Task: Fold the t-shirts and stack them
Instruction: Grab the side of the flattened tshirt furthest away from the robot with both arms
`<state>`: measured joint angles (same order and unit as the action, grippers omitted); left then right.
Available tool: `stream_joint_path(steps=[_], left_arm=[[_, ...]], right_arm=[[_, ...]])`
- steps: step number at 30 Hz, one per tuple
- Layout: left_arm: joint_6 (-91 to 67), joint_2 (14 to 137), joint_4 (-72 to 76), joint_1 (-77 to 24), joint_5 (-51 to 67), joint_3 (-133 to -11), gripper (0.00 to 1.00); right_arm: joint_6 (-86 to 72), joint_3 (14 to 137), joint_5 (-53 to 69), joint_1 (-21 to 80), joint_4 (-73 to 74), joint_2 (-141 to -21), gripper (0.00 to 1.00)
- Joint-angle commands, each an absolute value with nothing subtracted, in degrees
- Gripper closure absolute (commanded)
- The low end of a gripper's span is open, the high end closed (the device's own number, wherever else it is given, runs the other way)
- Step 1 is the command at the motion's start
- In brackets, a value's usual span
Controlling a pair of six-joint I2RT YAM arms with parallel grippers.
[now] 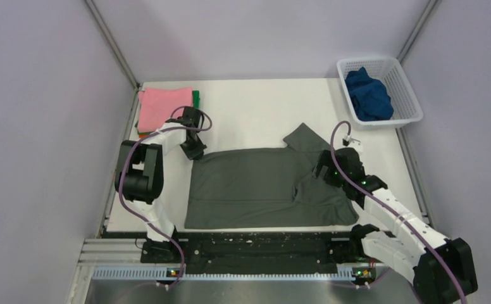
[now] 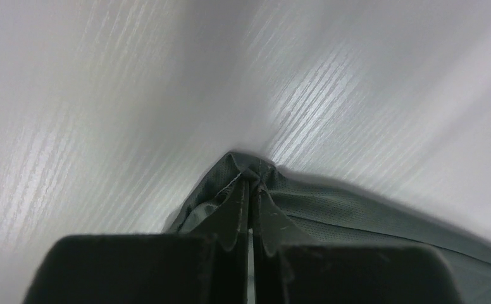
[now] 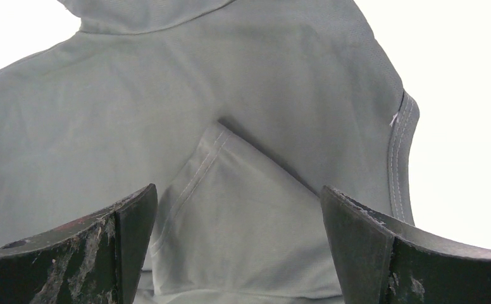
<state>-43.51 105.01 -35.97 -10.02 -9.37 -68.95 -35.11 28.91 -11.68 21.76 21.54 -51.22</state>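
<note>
I will next carry my right gripper outward to the far sleeve's tip [image 1: 303, 126] and lower it there, because this sleeve is still unfolded and sticks out past the shirt's body.
A dark grey t-shirt [image 1: 255, 187] lies spread flat at the table's middle, one sleeve pointing up at the far right and one folded over its body. My left gripper [image 1: 194, 152] is shut on the shirt's far left corner [image 2: 249, 166]. My right gripper [image 1: 329, 170] is open above the shirt's right side, over the folded sleeve [image 3: 243, 215], holding nothing. A folded pink t-shirt [image 1: 164, 106] tops a stack at the far left, with a green edge [image 1: 195, 99] and an orange edge [image 1: 143, 133] showing beneath. A dark blue t-shirt [image 1: 368, 94] lies crumpled in the basket.
A white mesh basket [image 1: 407, 95] stands at the far right corner. Grey walls close in the table on both sides. A black rail [image 1: 255, 244] runs along the near edge by the arm bases.
</note>
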Motion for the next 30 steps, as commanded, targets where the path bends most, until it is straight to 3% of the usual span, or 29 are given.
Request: stream_joint_path(steps=[1, 8, 11, 17, 22, 30], left_arm=[[-43.1, 101.3, -35.1, -10.1, -7.2, -67.2, 1.00], [-41.9, 98.5, -35.1, -10.1, -6.2, -67.4, 1.00], [-41.5, 98.0, -35.6, -10.1, -6.0, -67.8, 1.00], [-41.0, 97.7, -36.1, -10.2, -5.3, -67.9, 1.00], [-40.9, 97.4, -36.5, -10.2, -4.8, -67.8, 1.00], [-41.2, 97.6, -36.7, -10.3, -5.2, -67.7, 1.00]], right_arm=[[-36.5, 33.1, -14.7, 22.3, 16.0, -56.0, 0.01], [-30.3, 47.4, -18.2, 21.8, 11.9, -72.8, 0.02], [-27.6, 56.4, -19.2, 21.5, 12.5, -84.0, 0.07], [-25.7, 75.4, -20.0, 21.5, 17.3, -102.2, 0.27], [-24.6, 87.3, -20.9, 21.5, 20.8, -113.5, 0.35], [-24.5, 94.4, -21.5, 22.1, 25.4, -123.3, 0.45]])
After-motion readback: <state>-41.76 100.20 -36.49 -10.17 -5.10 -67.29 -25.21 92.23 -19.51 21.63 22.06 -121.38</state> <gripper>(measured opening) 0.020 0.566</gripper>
